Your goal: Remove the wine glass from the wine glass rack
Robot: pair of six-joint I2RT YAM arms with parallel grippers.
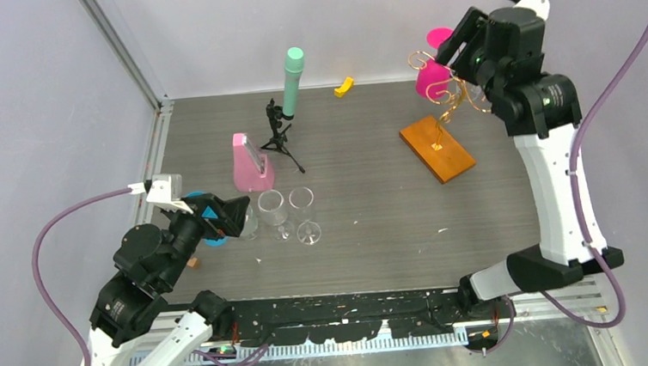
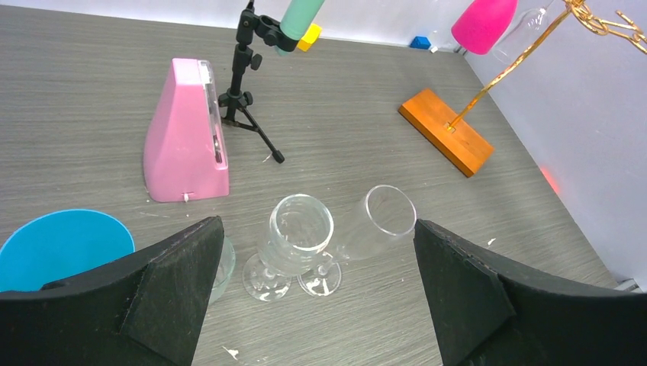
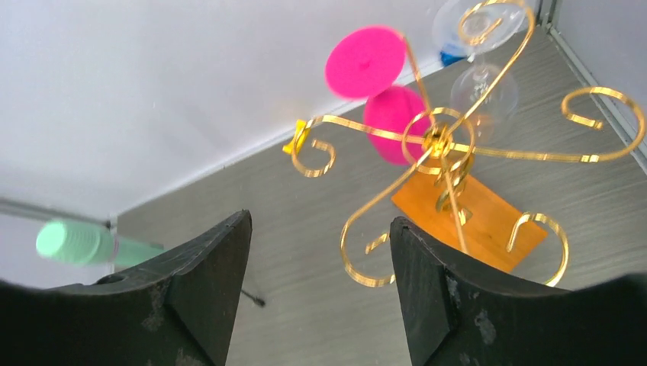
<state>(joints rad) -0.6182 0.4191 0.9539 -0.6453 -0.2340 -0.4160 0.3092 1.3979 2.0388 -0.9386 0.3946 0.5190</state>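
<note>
My right gripper lowers outward next, tilting level, and closes on the pink wine glass's foot, since that flat disc sits exposed above its scroll arm.
The gold wire wine glass rack stands on its orange-brown wooden base at the back right. A pink wine glass hangs upside down from one scroll arm, and a clear wine glass hangs from another arm behind it. My right gripper is open and empty, just above and in front of the rack's top, with the nearest scroll beside its right finger. My left gripper is open and empty, well above the table at the front left. The rack also shows in the left wrist view.
Two clear wine glasses stand in front of my left gripper, a third partly hidden behind its left finger. A blue bowl, a pink metronome, a black tripod with a green microphone and a yellow piece are also there.
</note>
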